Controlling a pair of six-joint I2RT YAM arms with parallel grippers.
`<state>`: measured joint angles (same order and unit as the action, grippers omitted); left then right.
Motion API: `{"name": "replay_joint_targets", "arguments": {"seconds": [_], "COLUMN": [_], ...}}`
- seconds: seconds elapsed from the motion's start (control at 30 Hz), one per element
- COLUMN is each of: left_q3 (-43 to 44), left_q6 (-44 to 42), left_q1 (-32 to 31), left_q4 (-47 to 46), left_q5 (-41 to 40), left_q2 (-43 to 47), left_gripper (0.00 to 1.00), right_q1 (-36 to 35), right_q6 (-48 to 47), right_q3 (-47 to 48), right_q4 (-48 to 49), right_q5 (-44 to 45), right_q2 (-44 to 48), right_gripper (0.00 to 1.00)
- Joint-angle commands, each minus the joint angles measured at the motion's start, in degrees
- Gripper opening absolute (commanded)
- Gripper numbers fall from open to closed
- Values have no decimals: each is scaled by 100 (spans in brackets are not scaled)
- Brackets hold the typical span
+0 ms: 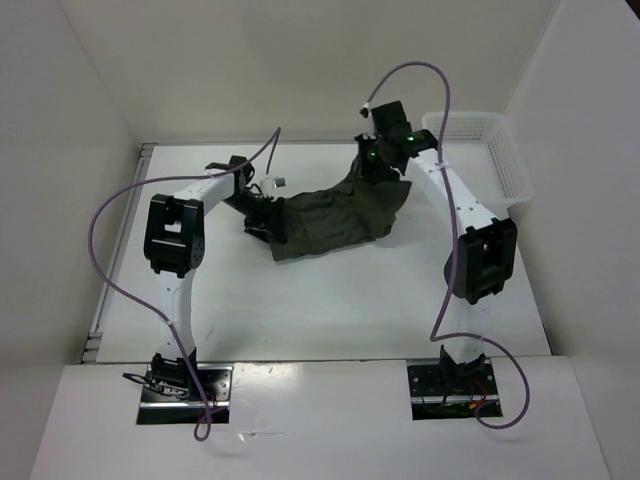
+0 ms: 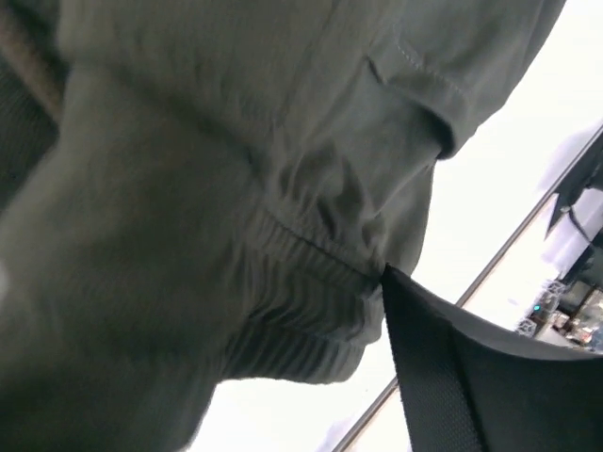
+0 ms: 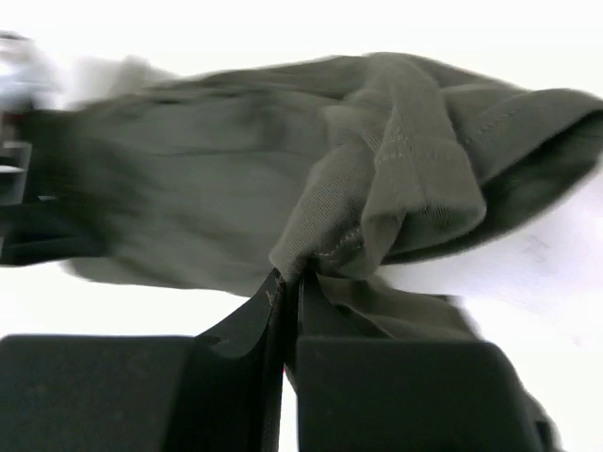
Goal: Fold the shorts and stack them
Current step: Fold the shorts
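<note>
My right gripper is holding up the loose end of the shorts [image 1: 335,220] partway through the fold, so next it should go left in the top view and release the shorts' hem over their waistband end [image 1: 281,224].
The dark olive-green shorts [image 1: 335,220] lie bunched between my two grippers on the middle of the table, with only their right end lifted. My left gripper [image 1: 262,215] is open at the left end of the shorts; in the left wrist view the cloth [image 2: 311,301] fills most of the frame, with one black finger [image 2: 471,377] against it at lower right. My right gripper [image 1: 374,162] is shut on the shorts at their right end. In the right wrist view its two black fingers [image 3: 236,358] pinch a hemmed fold of the shorts [image 3: 396,179].
A white mesh basket [image 1: 505,160] stands at the back right corner, close to the right arm. White walls close off the table on the left, back and right. Purple cables loop from both arms.
</note>
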<state>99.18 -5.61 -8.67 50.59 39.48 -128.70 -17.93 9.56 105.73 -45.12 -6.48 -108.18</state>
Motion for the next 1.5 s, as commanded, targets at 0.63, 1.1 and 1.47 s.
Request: {"name": "replay_joint_targets", "arguments": {"seconds": [0.63,1.1,1.47], "left_q3": [163,383,743], "left_q6": [-186,-186,-239], "left_q1": [-214,-56,49], "left_q4": [-260,-154,82], "left_q5": [-573,-916,-1356], "left_q2": [-612,-603,-428], "left_gripper": [72,82,86], "right_q1": [-2171,-2337,-2337], "right_q6": [1558,486,-129], "right_q3": [1731,669,387], "right_q4": [-84,1233,1692], "right_q5": [-151,-2602,-3861], "right_q2": [-1865,-864,-169], "right_gripper": [0,75,77]}}
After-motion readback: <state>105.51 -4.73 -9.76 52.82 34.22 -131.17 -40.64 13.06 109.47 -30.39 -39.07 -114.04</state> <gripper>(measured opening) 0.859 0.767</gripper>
